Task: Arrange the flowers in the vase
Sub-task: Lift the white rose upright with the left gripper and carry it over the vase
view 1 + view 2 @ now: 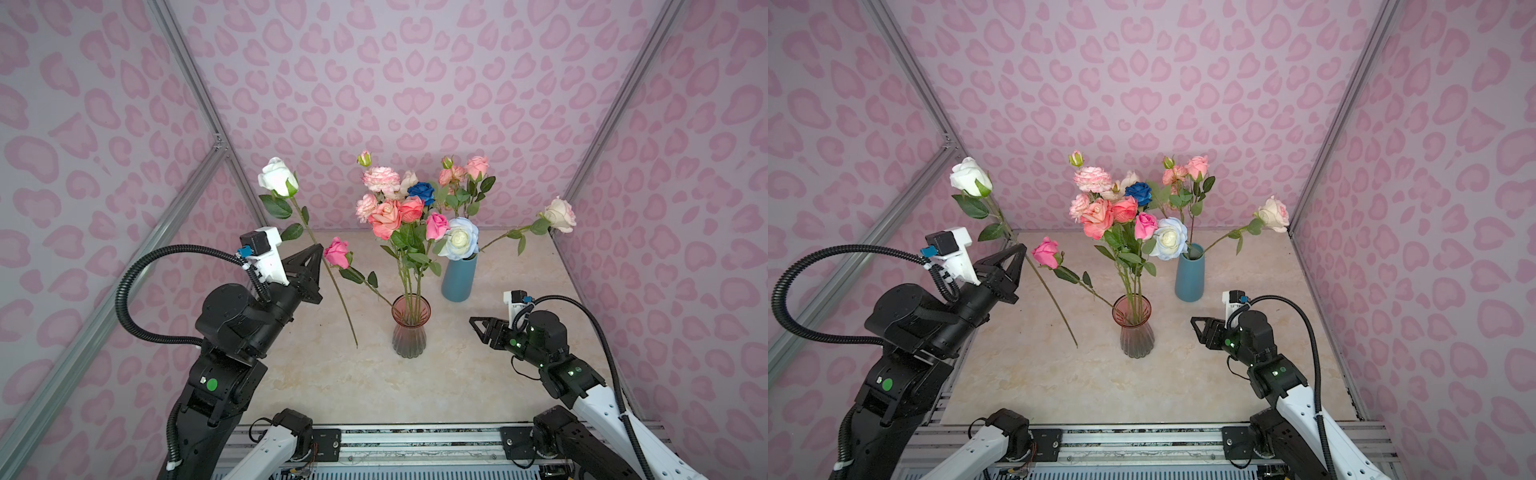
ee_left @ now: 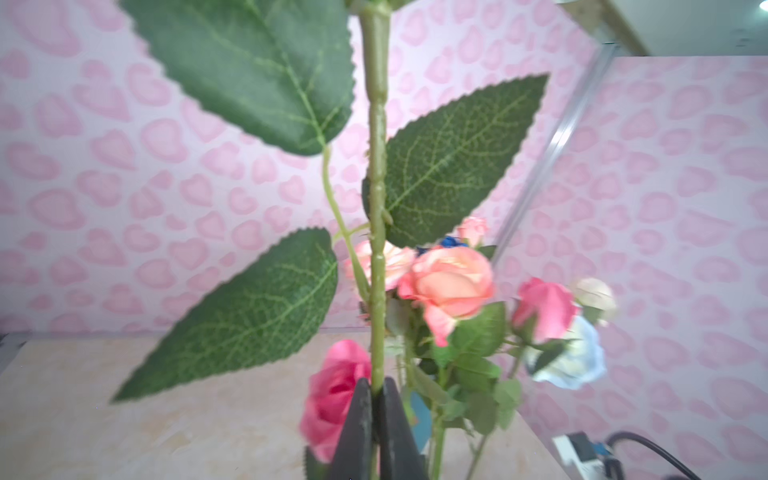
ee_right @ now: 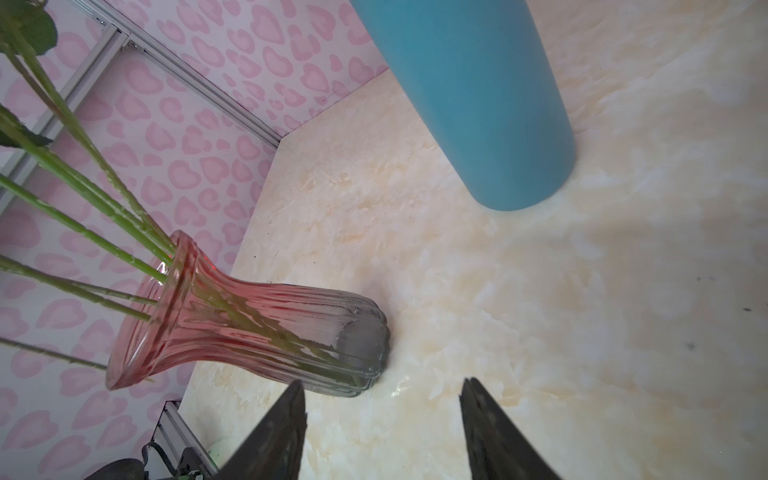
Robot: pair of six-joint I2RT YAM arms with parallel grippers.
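Note:
My left gripper is holding the white rose, and the lower end of the rose's stem hangs outside the vase's rim. It will lift over to the glass vase's opening (image 1: 411,308), then lower the stem in and let go.
A white rose (image 1: 277,178) (image 1: 971,176) on a long leafy stem (image 2: 377,174) tilts up to the left, and my left gripper (image 1: 318,250) (image 1: 1020,249) (image 2: 377,387) is shut on the stem mid-length. The stem's lower end hangs left of the pink-to-grey glass vase (image 1: 410,332) (image 1: 1136,332) (image 3: 257,320). That vase holds several flowers (image 1: 392,214), and a pink rose (image 1: 337,252) (image 1: 1045,252) leans out to the left. My right gripper (image 1: 476,326) (image 1: 1196,325) (image 3: 382,384) is open and empty, low beside the vase's base.
A blue vase (image 1: 458,277) (image 1: 1189,275) (image 3: 482,108) behind the glass one holds a pale blue-and-white rose (image 1: 459,239), a cream rose (image 1: 561,214) leaning right and pink blooms. Patterned walls with metal posts (image 1: 199,91) close in three sides.

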